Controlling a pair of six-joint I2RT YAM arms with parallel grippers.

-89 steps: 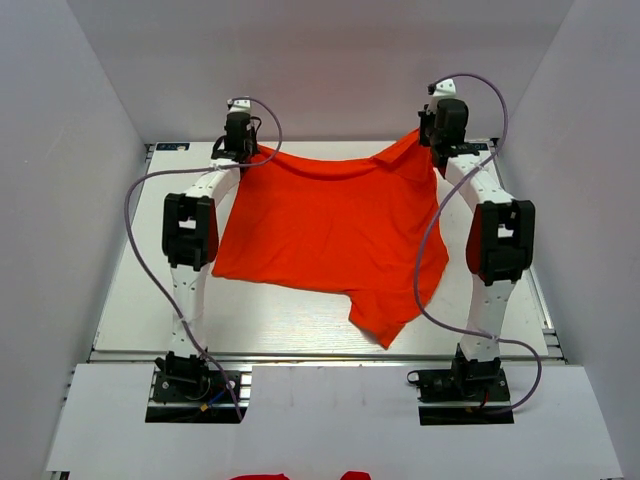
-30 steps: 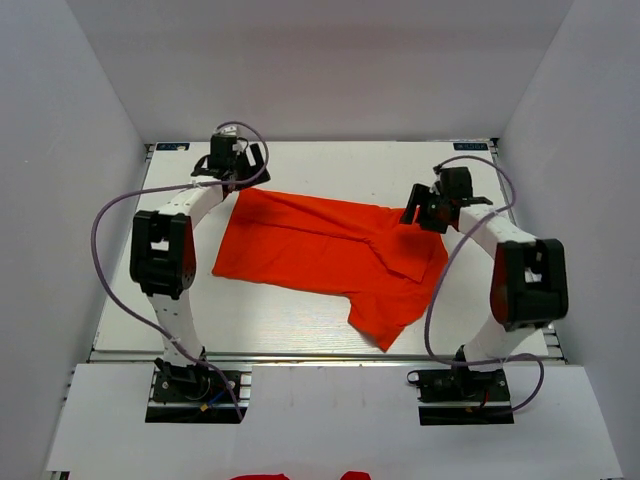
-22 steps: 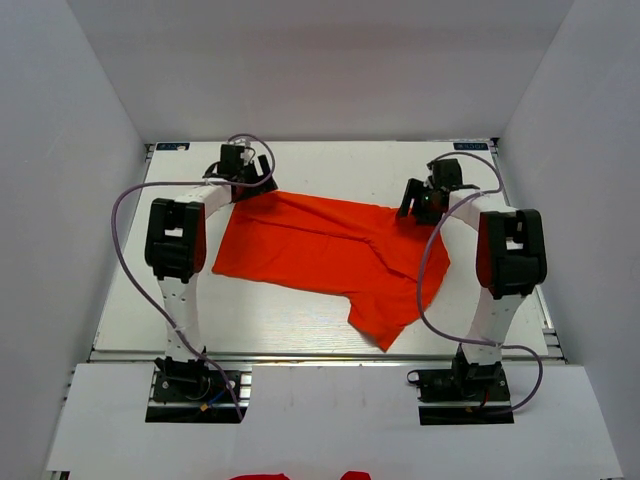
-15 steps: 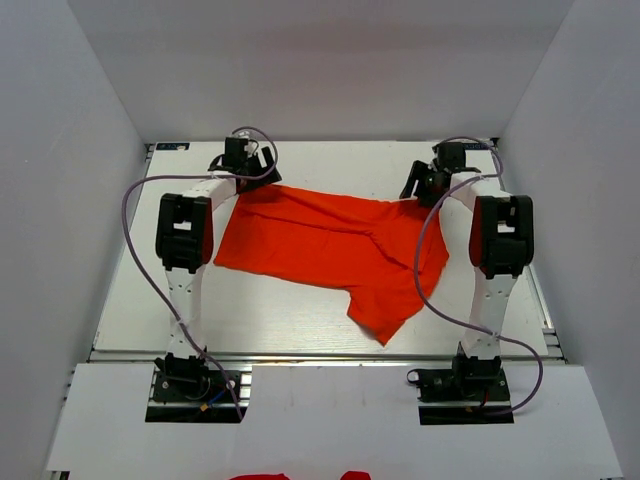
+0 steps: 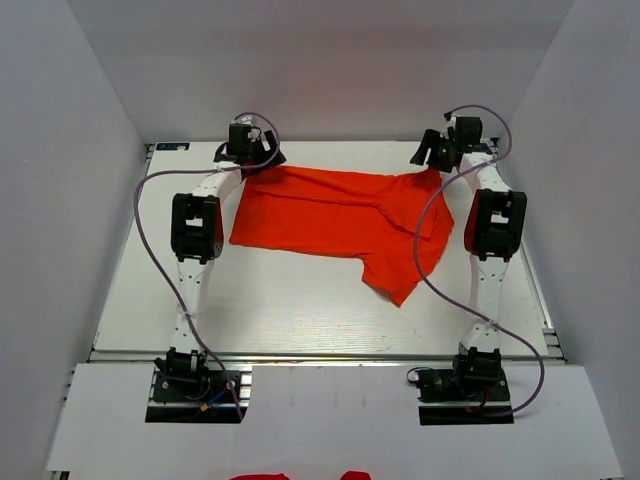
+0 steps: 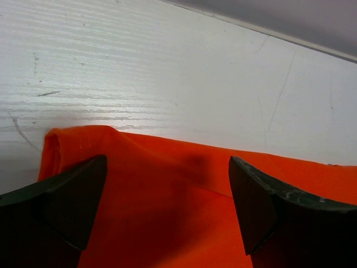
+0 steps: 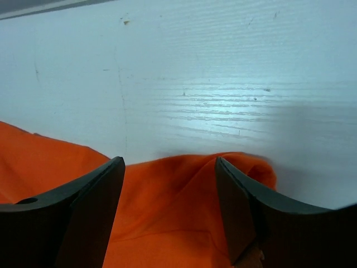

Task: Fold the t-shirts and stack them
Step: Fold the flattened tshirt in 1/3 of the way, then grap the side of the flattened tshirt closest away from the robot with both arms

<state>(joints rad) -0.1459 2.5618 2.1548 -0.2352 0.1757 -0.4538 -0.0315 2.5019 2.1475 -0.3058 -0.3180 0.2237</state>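
My left gripper should move back to the shirt's exposed near corner [image 5: 236, 240]. The corner is nearer my base and to the gripper's left in the top view.
One orange-red t-shirt [image 5: 340, 222] lies roughly flat on the white table [image 5: 280, 320], folded over on itself, with a flap [image 5: 398, 278] pointing toward the near edge. My left gripper [image 5: 262, 160] is at the shirt's far left corner. In the left wrist view it [image 6: 167, 167] is open, and cloth [image 6: 167, 212] lies between and under its dark fingers [image 6: 61, 206]. My right gripper [image 5: 432, 160] is at the far right corner. Its own view shows it [image 7: 169, 164] open as well, straddling a bunched fold of the shirt [image 7: 178, 212].
White enclosure walls [image 5: 80, 200] close in the table on the left, right and back. The table's far edge [image 6: 312, 47] runs just beyond the grippers. Two bits of more orange-red cloth [image 5: 260, 476] peek in at the bottom edge of the top view.
Both grippers have moved toward the far edge of the table, and the shirt has slid back with them. Its near flap has shifted farther from the near edge.
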